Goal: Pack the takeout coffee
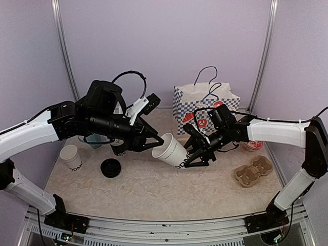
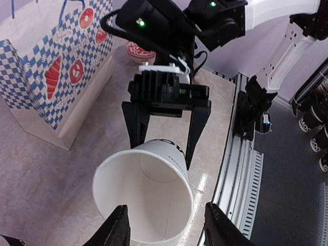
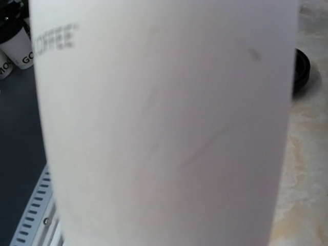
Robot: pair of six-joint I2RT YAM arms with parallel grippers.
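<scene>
My left gripper is to move toward my right gripper first, so that one finger gets into the cup's opening and one gets outside the cup rim's near edge [image 2: 182, 230].
A white paper cup [image 1: 171, 150] with black lettering and no lid hangs tilted in the air above the table's middle, its mouth toward the left arm. My right gripper [image 1: 197, 156] is shut on its base; the left wrist view shows the black fingers [image 2: 136, 123] pressing both sides. My left gripper [image 2: 168, 228] stands open around the rim, with a gap at its right finger. In the right wrist view the cup's wall [image 3: 164, 128] fills the frame and hides the fingers. A second lidless cup [image 1: 72, 157] stands at the far left, with a black lid [image 1: 110, 167] flat beside it.
A blue-checked paper bag [image 1: 205, 110] with handles stands at the back centre. A brown cardboard cup carrier [image 1: 253, 170] lies at the right. A red-patterned container [image 1: 252, 145] sits behind the right arm. Another lettered cup [image 1: 119, 148] is partly hidden under the left arm.
</scene>
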